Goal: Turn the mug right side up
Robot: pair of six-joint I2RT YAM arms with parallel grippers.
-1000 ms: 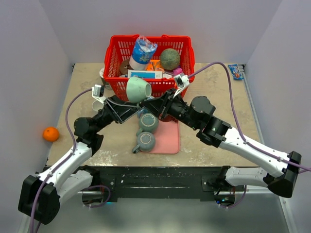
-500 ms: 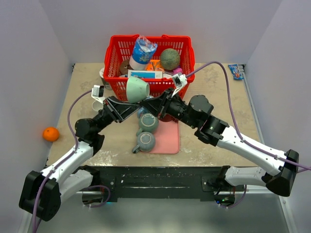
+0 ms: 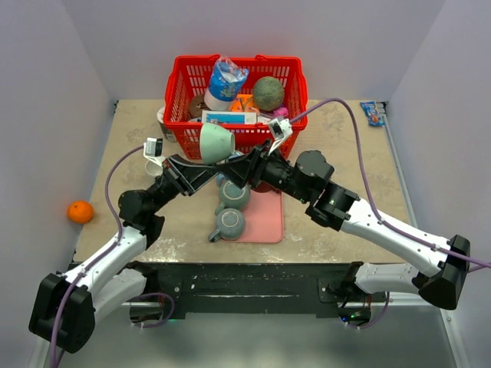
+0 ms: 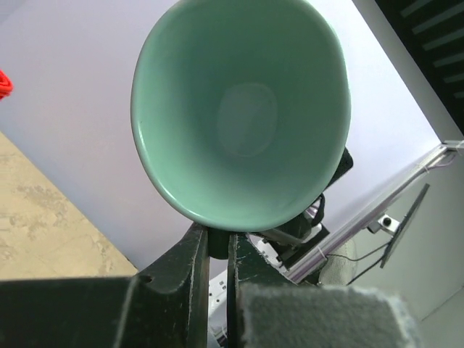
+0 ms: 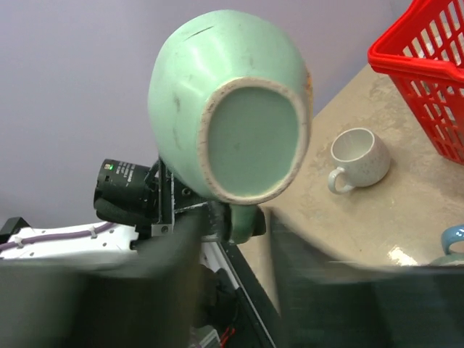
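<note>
My left gripper should turn downward next and lower onto the tabletop by the white mug, since that is below and to its left in the top view.
The mint-green mug [image 3: 216, 142] hangs in the air in front of the basket, tipped on its side with the handle underneath. Its mouth [image 4: 239, 109] faces my left wrist camera and its base [image 5: 250, 141] faces my right one. My left gripper [image 3: 222, 162] [image 4: 216, 243] is shut on the handle from the left. My right gripper [image 3: 236, 165] [image 5: 235, 232] reaches in from the right. Its blurred fingers stand slightly apart on either side of the handle [image 5: 246, 221], with a gap on one side.
A red basket [image 3: 176, 100] with a bottle, a ball and other items stands just behind the mug. Two blue-grey mugs [image 3: 230, 222] sit by a pink mat [image 3: 265, 218] below the grippers. A white mug [image 5: 359, 158] stands to the left, and an orange [image 3: 80, 211] lies off the table's left edge.
My left gripper has closed on the mug's handle. My right gripper's jaws have started to part. Both arms and the mug have shifted only slightly.
</note>
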